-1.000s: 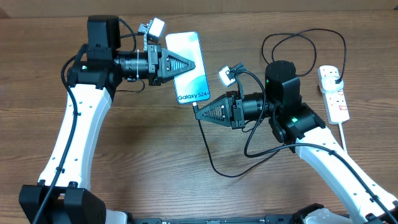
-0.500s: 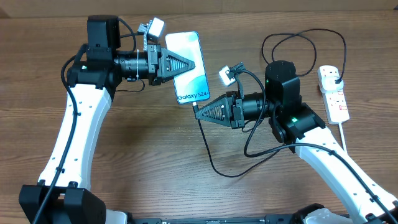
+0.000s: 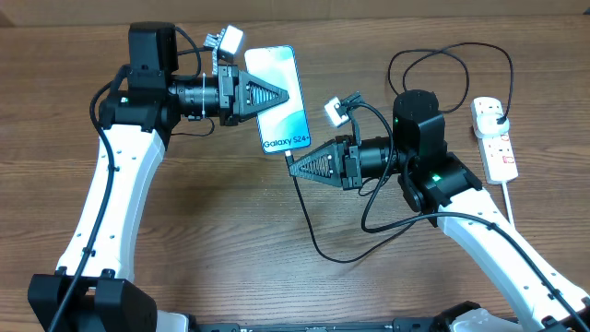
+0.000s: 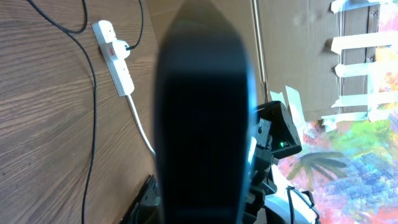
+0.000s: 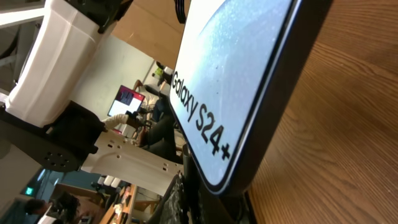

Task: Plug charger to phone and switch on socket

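Note:
My right gripper moves off the phone [image 3: 288, 127] next, turns and lowers, and releases the cable's connector end on the bare wood inside the cable's loop [image 3: 348, 210], which lies below.
The phone [image 3: 288, 127] has a lit light blue screen with "Galaxy S24+" at its near end. My left gripper [image 3: 286, 96] is shut on it and holds it tilted above the table. Its dark edge covers the middle of the left wrist view [image 4: 199, 112]. My right gripper [image 3: 291, 167] is shut on the connector end of the charger cable [image 3: 312, 238], right at the phone's near end. The phone's screen takes up the upper middle of the right wrist view [image 5: 230, 74], where the connector is hidden behind it and the fingers [image 5: 208, 202]. The charger's white plug [image 3: 499, 114] sits in the white socket strip [image 3: 496, 148].
The black cable loops on the table at the back right [image 3: 450, 51] and under the right arm. The strip's thick white cord [image 3: 510, 198] runs toward the front right. The strip also shows in the left wrist view [image 4: 118, 62]. Cardboard stands behind.

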